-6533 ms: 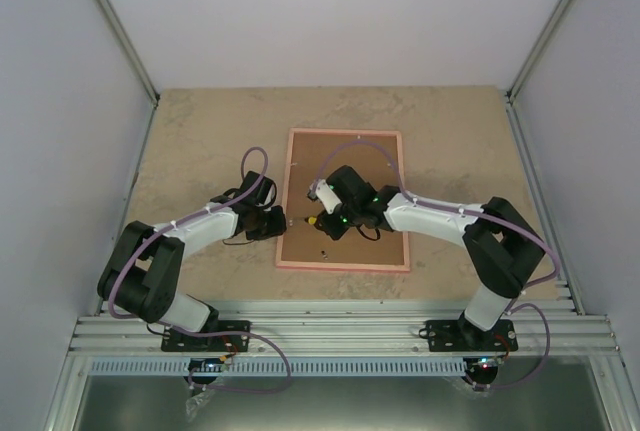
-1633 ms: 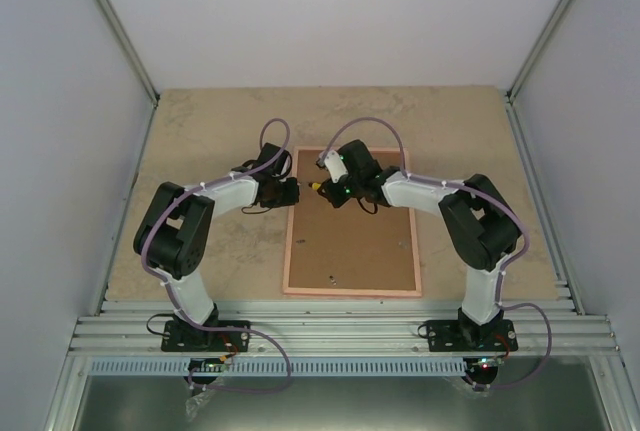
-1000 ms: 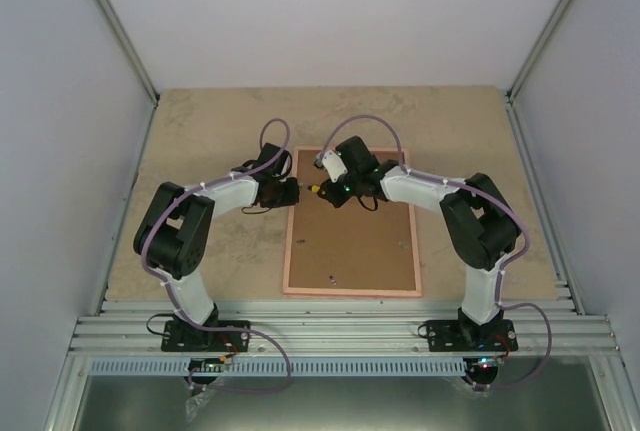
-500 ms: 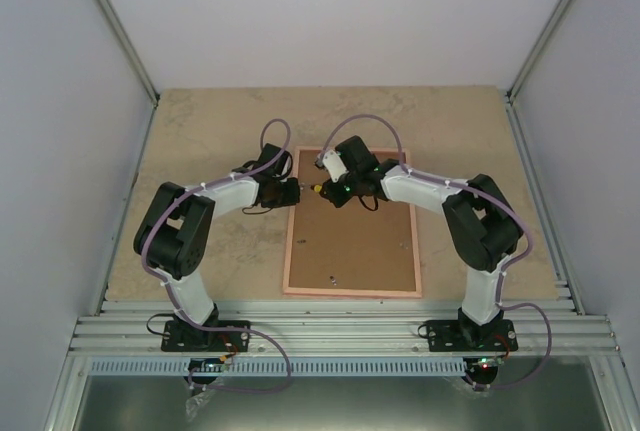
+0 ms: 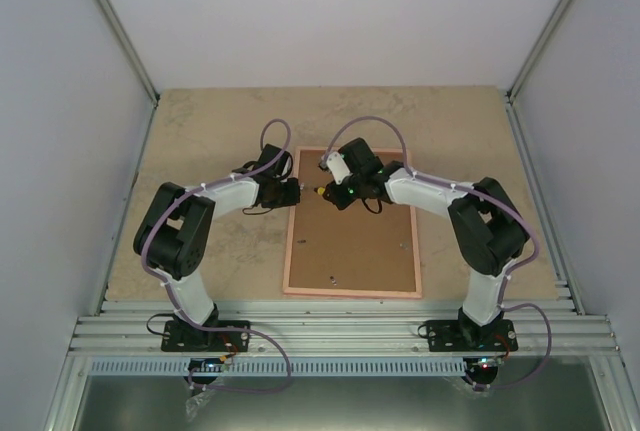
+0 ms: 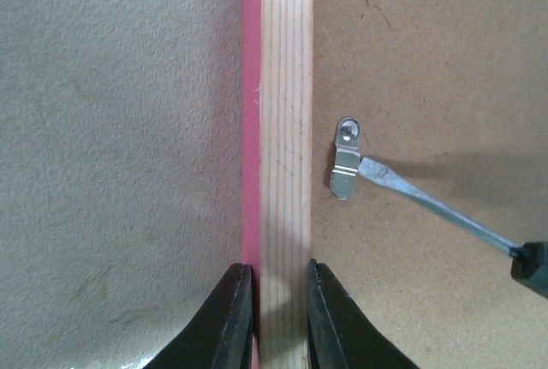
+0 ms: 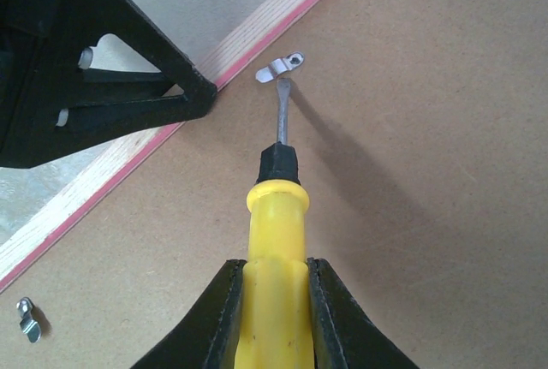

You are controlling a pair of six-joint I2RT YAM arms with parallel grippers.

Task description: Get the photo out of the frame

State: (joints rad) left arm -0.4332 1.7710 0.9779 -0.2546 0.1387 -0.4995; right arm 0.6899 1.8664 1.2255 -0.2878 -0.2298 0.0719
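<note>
I will next use my left gripper to drag the frame's bar [image 6: 287, 86], which it holds, back over the bare tabletop beside it, so the frame turns, and then let go.
The pink frame [image 5: 288, 251] lies face down in the middle of the table, its brown fibreboard back [image 5: 350, 241] up. The photo is hidden under the back. My left gripper [image 6: 276, 300] is shut on the frame's left rail [image 6: 287, 86], near its far end. My right gripper [image 7: 276, 300] is shut on a yellow-handled screwdriver [image 7: 276, 215]. The blade tip touches a small metal turn clip [image 7: 281, 66] beside the left rail; the clip also shows in the left wrist view [image 6: 345, 159], with the blade [image 6: 428, 202] against it.
A second metal clip [image 7: 28, 319] sits further along the same rail. Another clip [image 5: 330, 277] lies near the frame's near edge and one [image 5: 402, 245] by its right rail. Grey walls close in the beige table [image 5: 200, 131] on three sides.
Over the earlier frames both arms moved from the frame's middle to its far left part. In the last half second the right gripper and screwdriver shifted slightly right and nearer; the left gripper stayed put.
</note>
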